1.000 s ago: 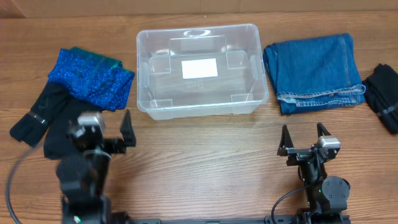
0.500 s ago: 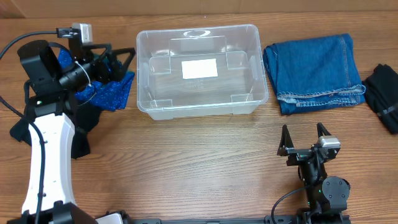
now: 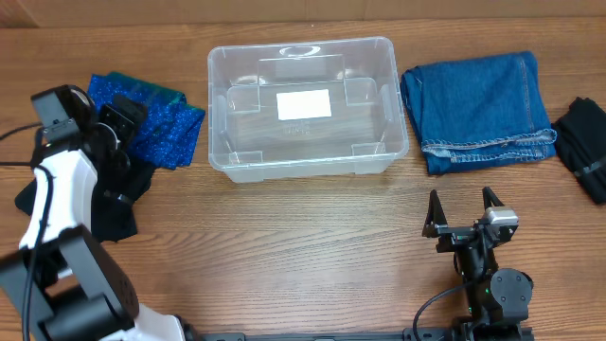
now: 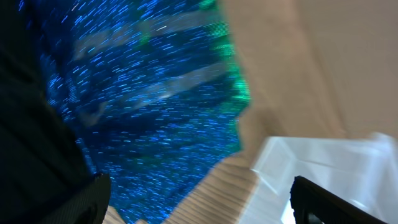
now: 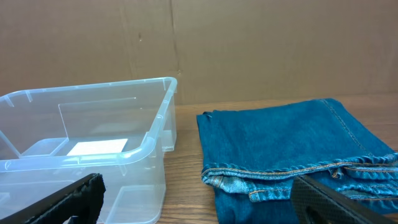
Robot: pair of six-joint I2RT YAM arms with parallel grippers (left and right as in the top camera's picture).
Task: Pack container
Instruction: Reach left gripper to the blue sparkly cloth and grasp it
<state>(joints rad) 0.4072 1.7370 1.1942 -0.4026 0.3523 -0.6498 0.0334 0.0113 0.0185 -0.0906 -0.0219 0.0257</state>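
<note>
My left gripper comes down to the near part of the sparkly blue cloth (image 3: pixel 156 128) next, beside the black garment.
The clear plastic container (image 3: pixel 379 95) with a white label on its base sits at the table's back middle; nothing lies in it. It also shows in the right wrist view (image 5: pixel 149 140) and blurred in the left wrist view (image 4: pixel 311 162). My left gripper (image 3: pixel 121 116) is open, over the sparkly blue cloth (image 3: pixel 156 128) at the left, seen blurred in the left wrist view (image 4: pixel 143 93). My right gripper (image 3: pixel 466 213) is open and empty at the front right. Folded blue jeans (image 3: pixel 478 109) lie right of the container, also in the right wrist view (image 5: pixel 280 149).
A black garment (image 3: pixel 90 180) lies under and beside the blue cloth at the left. Another black garment (image 3: pixel 585 142) lies at the far right edge. A cardboard wall (image 5: pixel 249 43) stands behind the table.
My left arm has swung up and left from the front of the table, then lowered its gripper toward the sparkly blue cloth. The right arm has not moved.
</note>
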